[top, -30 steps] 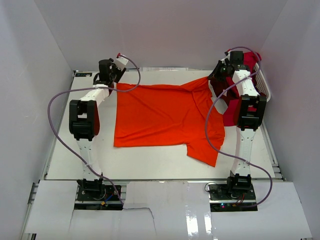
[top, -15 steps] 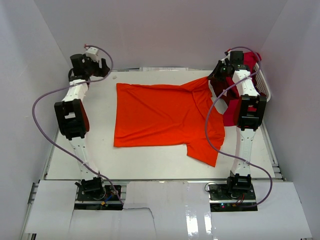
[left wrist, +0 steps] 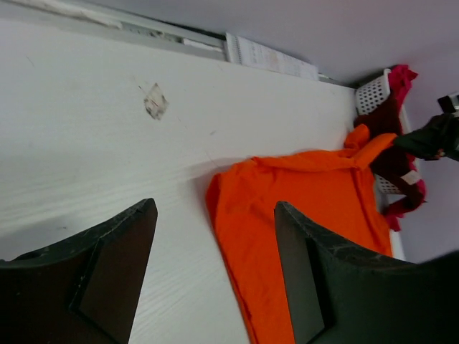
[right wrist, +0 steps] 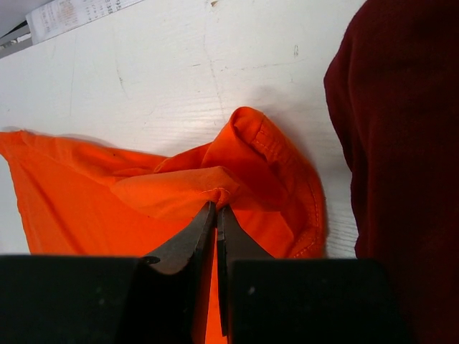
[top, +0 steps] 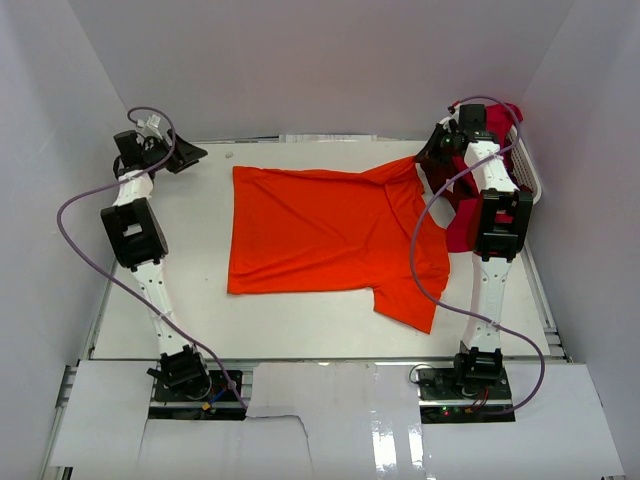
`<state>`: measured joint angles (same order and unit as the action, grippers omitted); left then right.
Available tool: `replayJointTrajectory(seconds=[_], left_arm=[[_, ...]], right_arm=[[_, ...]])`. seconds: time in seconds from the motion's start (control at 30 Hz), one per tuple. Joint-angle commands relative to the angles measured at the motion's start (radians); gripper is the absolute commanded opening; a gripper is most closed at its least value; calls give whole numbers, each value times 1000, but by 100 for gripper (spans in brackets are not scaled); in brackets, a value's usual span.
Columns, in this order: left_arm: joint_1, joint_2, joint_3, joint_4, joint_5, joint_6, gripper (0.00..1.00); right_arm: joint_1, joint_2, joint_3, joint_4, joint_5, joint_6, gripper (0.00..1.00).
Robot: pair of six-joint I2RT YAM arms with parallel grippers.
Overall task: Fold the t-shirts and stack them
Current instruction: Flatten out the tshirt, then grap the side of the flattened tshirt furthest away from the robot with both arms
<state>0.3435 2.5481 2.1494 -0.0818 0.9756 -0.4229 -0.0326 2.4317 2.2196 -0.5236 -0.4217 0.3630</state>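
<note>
Next, my left gripper moves down over the orange shirt's free far corner (top: 238, 171) (left wrist: 218, 186), to the gripper's right in the top view, and closes.
The bright orange t-shirt (top: 320, 230) lies spread flat on the white table, its collar end bunched at the far right. It also shows in the left wrist view (left wrist: 301, 208) and in the right wrist view (right wrist: 143, 208). My right gripper (top: 432, 158) is shut on a pinched fold of the orange shirt (right wrist: 222, 193) next to the collar. My left gripper (top: 185, 157) is open and empty at the far left corner, off the shirt's left edge; its jaws (left wrist: 215, 215) stand wide apart above the table. A dark maroon shirt (right wrist: 401, 143) and a crimson one (top: 462, 225) hang from the basket at the right.
A white plastic laundry basket (top: 527, 165) stands at the far right edge with red cloth spilling out. White walls enclose the table on three sides. A paper sheet (left wrist: 269, 57) lies at the back edge.
My left arm has swung left and away from the shirt's far left corner, its gripper now open over bare table. The right gripper and the orange shirt have not moved.
</note>
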Motion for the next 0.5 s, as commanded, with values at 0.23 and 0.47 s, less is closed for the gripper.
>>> replayJointTrajectory(seconds=[0.23,0.47], left_arm=[[-6,-15,6,-26,126,-76,77],[-41,44,56,-24,130,-51,75]], right_arm=[[-4,-53,-29,19,-14,-15,8],[-3,-51,-23,19,-17,-13,8]])
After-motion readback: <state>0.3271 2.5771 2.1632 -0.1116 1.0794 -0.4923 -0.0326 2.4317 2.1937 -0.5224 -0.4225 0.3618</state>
